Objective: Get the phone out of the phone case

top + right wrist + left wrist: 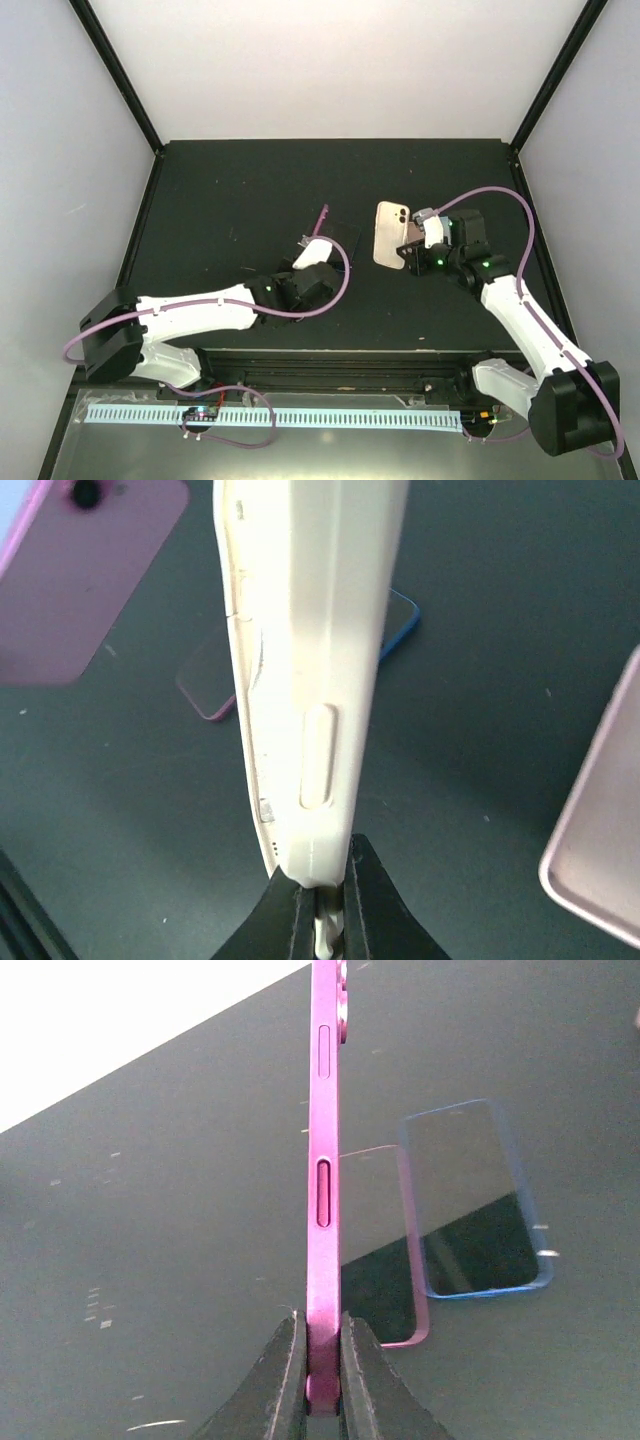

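The magenta phone (pixel 322 221) tilts off its edge next as my left gripper lowers toward the black mat beside the pink-rimmed shape. The phone is already clear of the case.
My left gripper (pixel 311 244) is shut on the bottom end of a magenta phone (pixel 322 221), holding it on edge above the black mat. In the left wrist view the phone's thin side with its buttons (pixel 322 1150) rises from between my closed fingers (pixel 322 1365). My right gripper (pixel 413 246) is shut on the end of a cream phone case (pixel 391 235), held apart from the phone, to its right. The right wrist view shows the case side-on (pixel 310 650) rising from the fingers (pixel 322 895). The phone's pink back and camera (pixel 95 575) show at the upper left there.
Two phones lie screen up on the mat between the arms, one pink-rimmed (pixel 385 1250) and one blue-rimmed (pixel 475 1200); their glossy screens show reflections. A pale pink rounded corner (pixel 600 830) shows at the right wrist view's right edge. Black frame posts and white walls border the mat (pixel 240 190).
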Robot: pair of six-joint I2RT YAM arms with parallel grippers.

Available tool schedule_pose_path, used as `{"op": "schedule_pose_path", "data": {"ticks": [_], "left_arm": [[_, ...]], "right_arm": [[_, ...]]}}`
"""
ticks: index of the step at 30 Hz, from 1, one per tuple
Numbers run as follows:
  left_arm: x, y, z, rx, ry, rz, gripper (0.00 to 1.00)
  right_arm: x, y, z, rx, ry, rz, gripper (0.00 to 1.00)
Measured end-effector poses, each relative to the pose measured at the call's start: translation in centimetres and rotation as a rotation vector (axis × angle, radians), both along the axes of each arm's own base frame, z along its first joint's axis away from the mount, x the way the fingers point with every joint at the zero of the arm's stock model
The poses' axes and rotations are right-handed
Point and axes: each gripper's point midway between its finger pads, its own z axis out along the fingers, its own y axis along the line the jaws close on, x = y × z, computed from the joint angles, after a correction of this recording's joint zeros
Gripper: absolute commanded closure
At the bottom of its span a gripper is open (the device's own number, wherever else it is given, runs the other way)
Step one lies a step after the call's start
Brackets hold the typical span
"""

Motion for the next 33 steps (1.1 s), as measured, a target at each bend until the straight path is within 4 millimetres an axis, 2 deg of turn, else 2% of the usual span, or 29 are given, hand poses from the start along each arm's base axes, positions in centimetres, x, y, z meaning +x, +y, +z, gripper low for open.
{"op": "schedule_pose_path", "data": {"ticks": [2, 5, 8, 15, 26, 28, 31, 33], "left_arm": [[1.0, 1.8, 0.1, 0.039, -0.008, 0.054, 0.98], [2.3, 4.5, -0.7, 0.142, 0.004, 0.123, 0.98], [3.3, 5.9, -1.8, 0.279, 0.012, 0.138, 0.98], [4.4, 6.2, -4.9, 0.534, 0.071, 0.086, 0.98], [6.0, 7.6, -9.5, 0.729, 0.176, 0.082, 0.98], [6.3, 7.7, -9.7, 0.739, 0.178, 0.09, 0.92], [6.8, 7.6, -9.8, 0.741, 0.179, 0.1, 0.78], [7.0, 7.6, -10.1, 0.745, 0.186, 0.102, 0.74]], "right_arm": [[-0.2, 0.6, 1.0, 0.016, -0.047, 0.054, 0.99], [-0.6, 1.1, 2.2, 0.028, -0.106, 0.109, 0.99], [-0.7, 1.1, 3.2, 0.027, -0.157, 0.127, 0.99], [-0.4, 0.9, 3.2, 0.016, -0.175, 0.134, 0.99], [-0.2, 0.4, 3.2, 0.017, -0.175, 0.118, 0.99], [-0.2, 0.4, 3.2, 0.017, -0.175, 0.118, 0.99], [-0.2, 0.4, 3.2, 0.018, -0.175, 0.119, 0.99], [-0.2, 0.3, 3.2, 0.018, -0.175, 0.118, 0.99]]}}
